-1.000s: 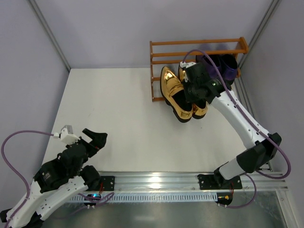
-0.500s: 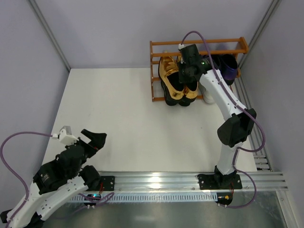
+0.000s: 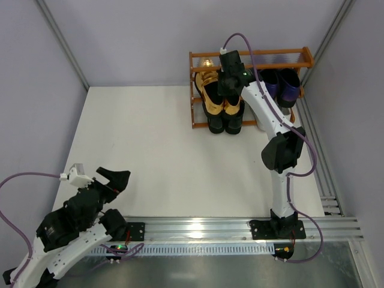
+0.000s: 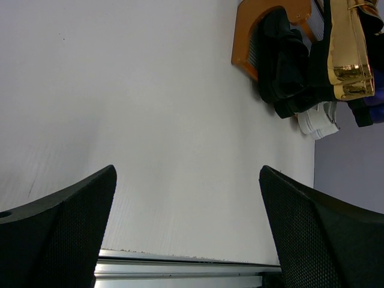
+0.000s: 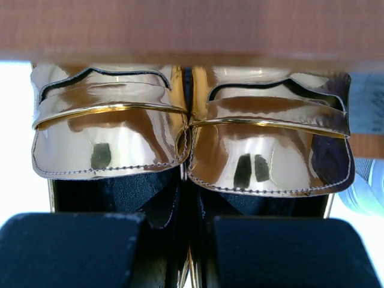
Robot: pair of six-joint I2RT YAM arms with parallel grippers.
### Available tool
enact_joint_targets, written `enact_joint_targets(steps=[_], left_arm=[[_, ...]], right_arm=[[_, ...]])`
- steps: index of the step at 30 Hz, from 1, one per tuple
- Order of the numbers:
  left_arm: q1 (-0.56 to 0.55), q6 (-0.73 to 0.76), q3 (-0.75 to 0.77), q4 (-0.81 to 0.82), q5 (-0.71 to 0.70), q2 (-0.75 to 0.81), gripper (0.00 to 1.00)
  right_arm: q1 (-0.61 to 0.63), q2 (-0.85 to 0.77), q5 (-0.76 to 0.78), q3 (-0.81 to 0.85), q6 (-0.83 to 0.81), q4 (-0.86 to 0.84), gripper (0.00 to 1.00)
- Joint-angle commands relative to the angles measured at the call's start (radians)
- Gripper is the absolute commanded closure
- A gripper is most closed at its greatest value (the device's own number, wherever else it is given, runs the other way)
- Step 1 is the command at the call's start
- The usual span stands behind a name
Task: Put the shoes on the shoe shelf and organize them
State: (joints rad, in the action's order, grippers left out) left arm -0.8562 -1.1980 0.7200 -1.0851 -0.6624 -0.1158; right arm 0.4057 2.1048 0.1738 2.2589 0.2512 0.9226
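The heels of the gold loafers still stick out, so my right gripper needs to push outward and slightly toward the purple loafers [image 3: 283,84] to slide the gold loafers deeper under the shelf bar [image 5: 192,30].
The shoe shelf [image 3: 255,56] stands at the back right. My right gripper [image 3: 223,95] is shut on the inner walls of the two gold loafers [image 3: 210,103], held side by side at the shelf's left part, above the black loafers [image 3: 217,123]. In the right wrist view my gripper [image 5: 192,223] pinches the gold loafers [image 5: 108,144], their toes under a shelf bar [image 5: 192,30]. The purple loafers [image 3: 283,84] sit on the shelf's right part. The white sneakers [image 4: 318,120] show in the left wrist view. My left gripper [image 3: 112,179] is open and empty at the near left.
The left wrist view shows my left gripper [image 4: 189,228] over bare white table, with the shelf [image 4: 252,24], black loafers [image 4: 288,66] and gold loafers [image 4: 348,48] far off. A metal rail [image 3: 198,227] runs along the near edge. Grey walls enclose the table.
My right arm has carried the gold pair from in front of the shelf back and slightly down into the shelf's left part. My left arm has shifted slightly down-left.
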Motion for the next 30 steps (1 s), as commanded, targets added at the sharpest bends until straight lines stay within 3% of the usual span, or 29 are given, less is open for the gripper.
enact_joint_targets(steps=[1, 14, 30], left_arm=[[-0.001, -0.02, 0.033, -0.041, -0.037, 0.03, 0.0], [-0.001, -0.049, 0.036, -0.088, -0.042, 0.067, 0.0], [-0.001, -0.074, 0.055, -0.127, -0.054, 0.076, 0.0]], right_arm=[[-0.015, -0.049, 0.055, 0.136, 0.026, -0.205, 0.96], [-0.038, -0.028, 0.095, 0.154, 0.051, -0.284, 0.96], [-0.059, 0.027, 0.027, 0.156, 0.031, -0.361, 0.96]])
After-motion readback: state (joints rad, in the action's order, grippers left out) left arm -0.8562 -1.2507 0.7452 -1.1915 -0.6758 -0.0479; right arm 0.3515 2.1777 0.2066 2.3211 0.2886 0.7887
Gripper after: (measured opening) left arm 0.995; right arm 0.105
